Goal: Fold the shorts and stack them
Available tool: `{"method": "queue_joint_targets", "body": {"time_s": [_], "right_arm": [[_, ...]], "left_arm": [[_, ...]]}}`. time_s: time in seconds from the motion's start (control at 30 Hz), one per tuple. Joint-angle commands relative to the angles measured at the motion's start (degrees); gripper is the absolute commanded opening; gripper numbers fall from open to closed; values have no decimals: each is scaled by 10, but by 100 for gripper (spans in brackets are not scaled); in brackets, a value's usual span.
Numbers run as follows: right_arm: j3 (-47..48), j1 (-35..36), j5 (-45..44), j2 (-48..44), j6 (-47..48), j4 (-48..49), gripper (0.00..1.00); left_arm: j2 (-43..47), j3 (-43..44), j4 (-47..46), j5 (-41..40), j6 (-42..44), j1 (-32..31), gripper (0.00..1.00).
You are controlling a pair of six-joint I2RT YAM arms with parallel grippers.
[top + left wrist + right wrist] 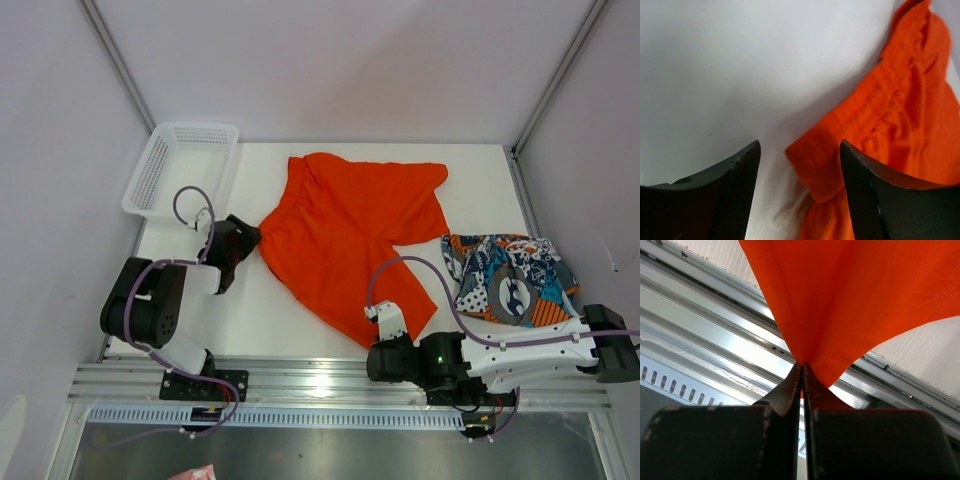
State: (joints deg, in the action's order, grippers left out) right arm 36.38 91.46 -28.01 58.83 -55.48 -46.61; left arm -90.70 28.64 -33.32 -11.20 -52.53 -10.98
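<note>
The left gripper holds nearly in place next and brings its open fingers together, since the shorts' waistband corner (266,234) (815,167) already sits between them.
The plain orange shorts (350,230) lie spread across the middle of the table. My left gripper (246,238) sits at their left waistband corner. In the left wrist view its jaws (800,150) stand open, with the waistband corner (822,165) and a bit of white drawstring (790,212) lying loose between the fingers. My right gripper (383,322) is at the near hem corner. The right wrist view shows it (802,367) shut on that orange hem (840,310), lifted above the table's front rail. The printed shorts (510,280) lie bunched at the right.
A white mesh basket (185,165) stands at the back left corner. The metal front rail (330,375) runs along the near edge under my right gripper. Grey walls close in the table on both sides, and the right arm (520,355) lies along the near edge.
</note>
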Motion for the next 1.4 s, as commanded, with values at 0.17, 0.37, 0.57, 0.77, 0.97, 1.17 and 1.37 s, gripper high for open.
{"method": "queue_joint_targets", "body": {"time_s": [0.17,0.37,0.57,0.77,0.97,1.17,1.37], "right_arm": [[-8,4,-20,7,0,28,0],[-8,-1,-20,8,8,36,0],[-10,-3,-20,7,6,36,0],[-7,-2,-20,4,6,32,0],[-8,-2,-14,6,6,29,0],[-10,-1,-13,11,6,31,0],[-9,-2,-12,22,10,40,0]], "left_arm": [[31,21,136,82,-60,42,69],[1,17,87,151,-101,43,66],[-11,-5,30,170,-143,43,65],[-26,-12,-2,151,-158,45,57],[-14,-12,12,115,-146,47,53],[17,-15,32,95,-137,63,56],[43,-14,67,80,-137,62,54]]}}
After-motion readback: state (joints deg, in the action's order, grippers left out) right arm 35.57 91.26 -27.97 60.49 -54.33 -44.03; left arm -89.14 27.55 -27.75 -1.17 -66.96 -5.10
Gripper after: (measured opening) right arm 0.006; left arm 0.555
